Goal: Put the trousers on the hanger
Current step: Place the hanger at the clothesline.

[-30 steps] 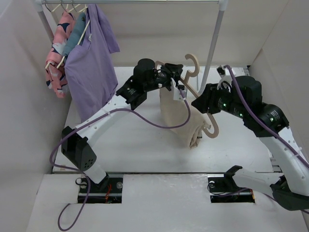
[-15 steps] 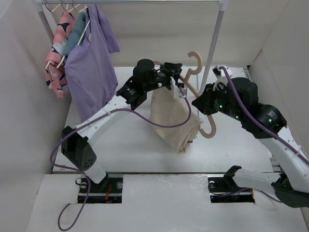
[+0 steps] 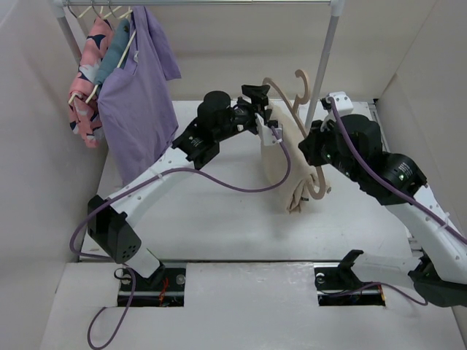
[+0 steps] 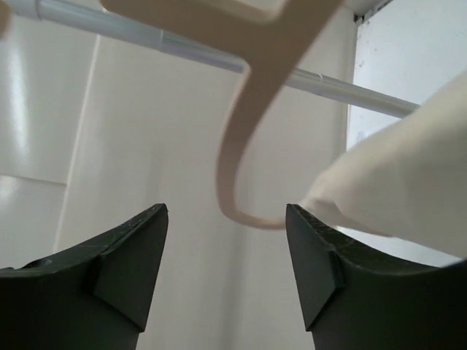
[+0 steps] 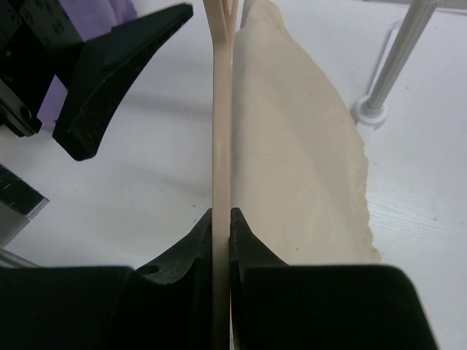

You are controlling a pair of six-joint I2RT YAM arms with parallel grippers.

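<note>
My right gripper moves up and outward next, sets the hanger's hook over the bare bar by the pole and releases, because the trousers drape over the hanger.
The pale hanger stands tilted above the table, hook uppermost, and my right gripper is shut on its lower arm. In the right wrist view the thin hanger bar runs straight up from between the closed right gripper. The cream trousers drape over the hanger and hang down to the table; they also show as cream cloth. My left gripper is open beside the hanger's top, nothing between its fingers. Beyond the left gripper are the hook and a fold of trousers.
A purple shirt and a pink patterned garment hang on wooden hangers at the left end of the rack rail. The rack's right pole stands just behind the hanger, its foot on the table. Walls close in on both sides.
My left gripper has opened and let go of the hanger. The right gripper shut on the hanger and lifted it, so the trousers now hang straighter and narrower.
</note>
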